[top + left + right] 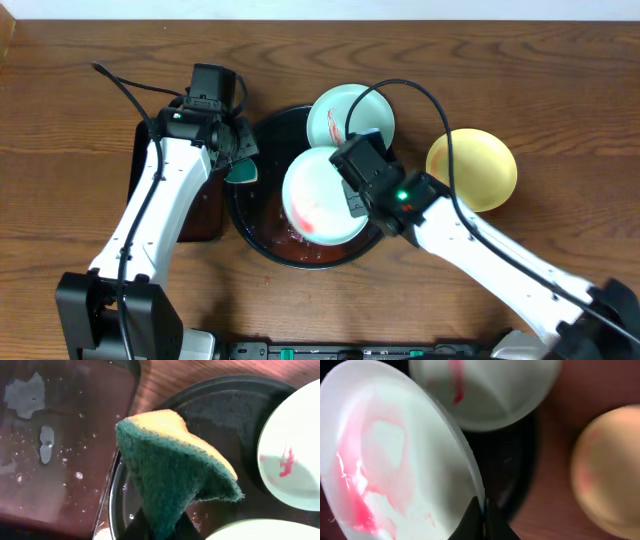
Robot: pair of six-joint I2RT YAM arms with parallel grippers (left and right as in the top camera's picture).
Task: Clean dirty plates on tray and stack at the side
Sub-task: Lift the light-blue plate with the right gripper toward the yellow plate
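The right gripper swings toward the pale yellow plate beside the tray next, lowers the aqua plate on top and releases the aqua plate's rim.
The round black tray sits mid-table. My right gripper is shut on the rim of a light aqua plate smeared with red sauce, holding it tilted over the tray; the wrist view shows the fingers pinching the plate edge. A second aqua plate with a red streak rests on the tray's far rim. A pale yellow plate lies on the wood to the right. My left gripper is shut on a teal sponge at the tray's left edge.
A rectangular black tray with water drops lies left of the round tray, under the left arm. Black cables run over the back of the table. Bare wood table extends right and behind.
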